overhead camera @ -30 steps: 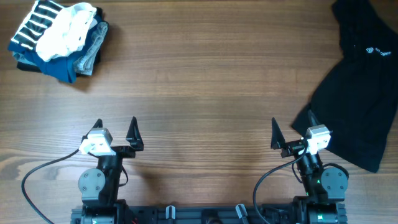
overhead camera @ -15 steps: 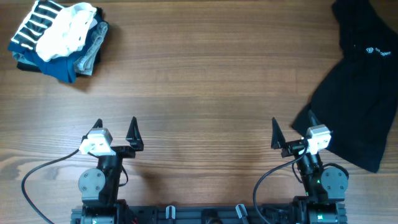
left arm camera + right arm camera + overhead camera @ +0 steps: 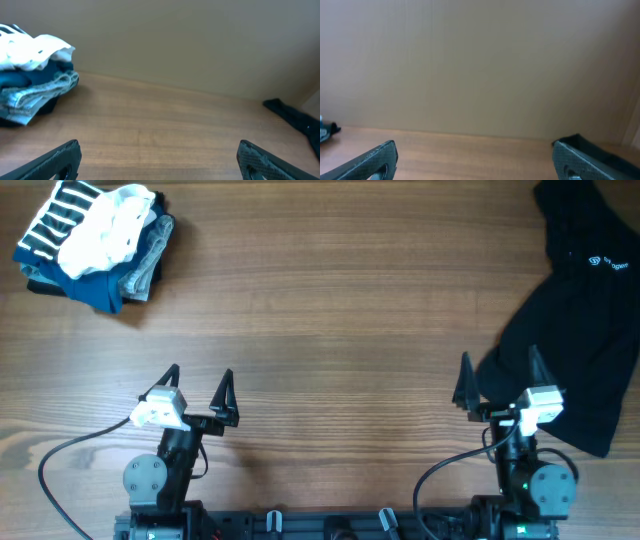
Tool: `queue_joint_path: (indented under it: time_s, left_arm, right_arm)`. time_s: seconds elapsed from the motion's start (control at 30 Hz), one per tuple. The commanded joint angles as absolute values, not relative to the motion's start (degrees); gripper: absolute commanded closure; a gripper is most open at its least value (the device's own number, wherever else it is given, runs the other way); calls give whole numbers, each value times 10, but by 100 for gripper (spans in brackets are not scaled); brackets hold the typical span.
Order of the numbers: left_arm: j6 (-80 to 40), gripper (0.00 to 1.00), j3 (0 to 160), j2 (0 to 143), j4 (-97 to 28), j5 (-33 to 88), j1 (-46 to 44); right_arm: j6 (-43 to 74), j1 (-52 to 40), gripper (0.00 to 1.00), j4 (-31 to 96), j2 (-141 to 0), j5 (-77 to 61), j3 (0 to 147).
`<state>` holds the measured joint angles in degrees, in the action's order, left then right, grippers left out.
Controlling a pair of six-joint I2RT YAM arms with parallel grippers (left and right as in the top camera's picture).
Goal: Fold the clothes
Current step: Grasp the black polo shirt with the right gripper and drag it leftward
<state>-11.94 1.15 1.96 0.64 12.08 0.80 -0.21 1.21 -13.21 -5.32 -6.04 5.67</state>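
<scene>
My left gripper will move across and down onto the black fabric only after my right gripper drags it leftward, since the garment (image 3: 590,416) is still far to its right in the overhead view.
The black garment (image 3: 580,330) lies crumpled at the table's right edge, its small pale logo (image 3: 606,264) near the top. Its far end shows as a dark strip in the left wrist view (image 3: 295,117) and behind the right finger in the right wrist view (image 3: 600,147). My left gripper (image 3: 199,388) is open and empty near the front left. My right gripper (image 3: 499,381) is open and empty at the front right, its right finger over the garment's lower left edge.
A pile of other clothes (image 3: 92,242), striped, white, blue and grey, sits at the back left corner; it also shows in the left wrist view (image 3: 35,85). The wooden table (image 3: 330,310) spans the middle. Arm bases and cables line the front edge.
Both arms have shifted to the right and slightly forward. The right gripper now reaches the garment's edge. The garment and the pile have not moved.
</scene>
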Motion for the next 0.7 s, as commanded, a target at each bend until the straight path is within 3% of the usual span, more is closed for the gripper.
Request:
queue_joint_path:
  time_s: [0.0,0.17,0.33,0.43,0.6,0.67]
  left_arm:
    - [-121,0,82,85,-11,113,5]
    - [-107,0,278,322,-96,113,5]
    - [-92,0,560,598,-305,113,5]
    - [-92,0,662,715,-365,113,5]
    - [-97,0,682,876,-363,133,5]
    - [-97,0,682,909,-360,180,5]
  right_arm:
    - [-3,11,0,-135,-142,-47,145]
    - [-30,11,0,-89,-378,-79,317]
    - [-30,11,0,86,-617,-137,539]
    - [-30,11,0,183,-730,-153,639]
    - [-27,16,0,155,-853,-109,653]
    - [42,62,0,152,-911,-66,653]
